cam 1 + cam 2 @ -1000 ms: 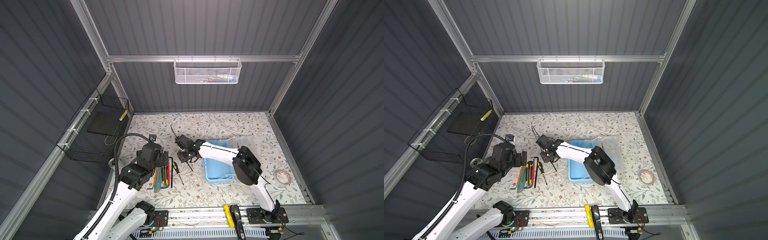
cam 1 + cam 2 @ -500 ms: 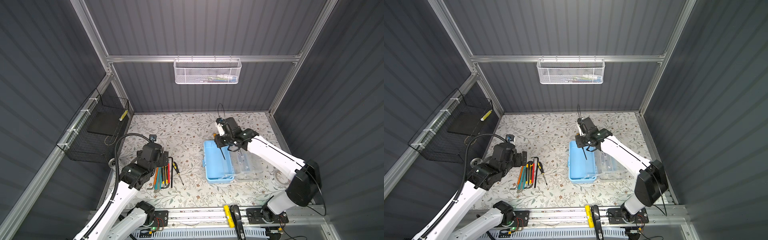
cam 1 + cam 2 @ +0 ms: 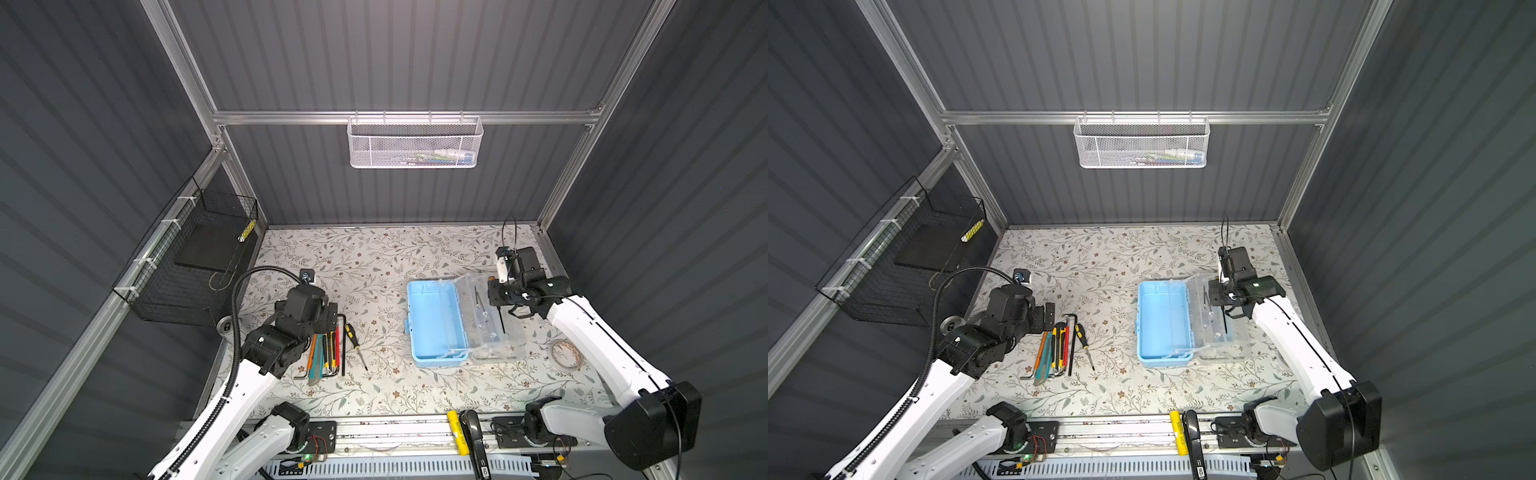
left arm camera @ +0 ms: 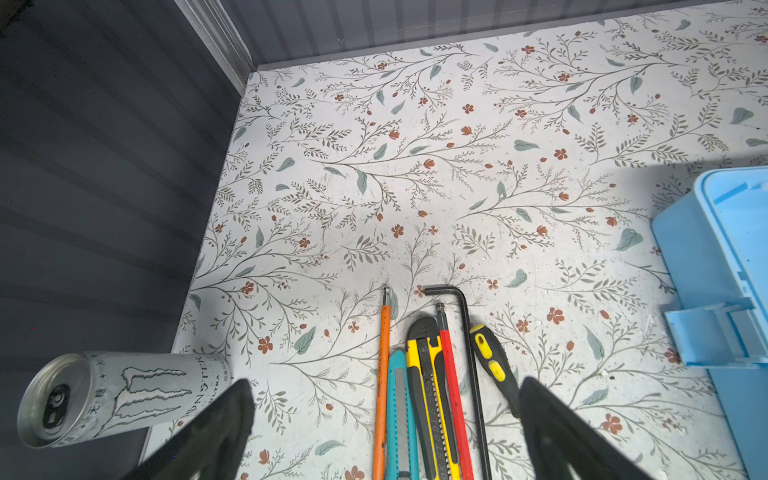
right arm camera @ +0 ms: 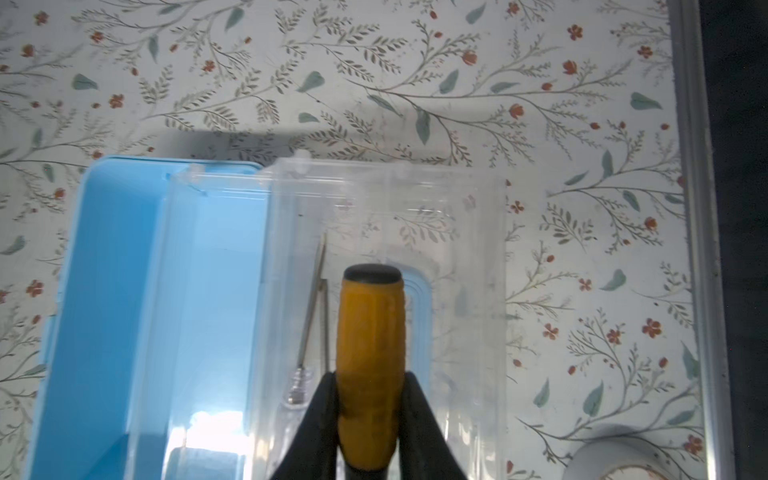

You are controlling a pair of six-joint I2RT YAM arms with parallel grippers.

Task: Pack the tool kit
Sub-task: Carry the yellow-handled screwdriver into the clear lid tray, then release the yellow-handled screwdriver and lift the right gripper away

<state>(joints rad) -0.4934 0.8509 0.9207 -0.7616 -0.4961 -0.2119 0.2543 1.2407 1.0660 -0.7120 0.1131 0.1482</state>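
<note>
The metal tool occupies one half, so next my right gripper should lower into the lid's empty half farther from the light blue base and free the screwdriver.
The tool kit lies open in both top views, its light blue base [image 3: 434, 324] [image 3: 1163, 322] empty and its clear lid [image 3: 492, 332] [image 5: 457, 249] folded out to the right. My right gripper [image 3: 505, 305] [image 5: 370, 376] hovers over the lid, shut on an orange-handled screwdriver [image 5: 370, 328] whose dark shaft [image 3: 501, 322] points toward the front. A thin metal tool [image 5: 309, 324] rests in the lid. My left gripper [image 3: 328, 313] [image 4: 386, 386] stands open above a row of hand tools [image 3: 328, 353]: utility knives [image 4: 428, 395], a hex key [image 4: 469, 332] and a small screwdriver [image 4: 492, 361].
A drink can [image 4: 116, 395] lies at the mat's left edge beside the left arm. A tape roll [image 3: 565, 353] sits right of the lid. A black wire basket [image 3: 195, 257] hangs on the left wall and a white mesh basket [image 3: 415, 143] on the back rail.
The right arm swung from the tool row at the left, across the blue base, to over the clear lid, carrying the screwdriver. The left arm stayed put.
</note>
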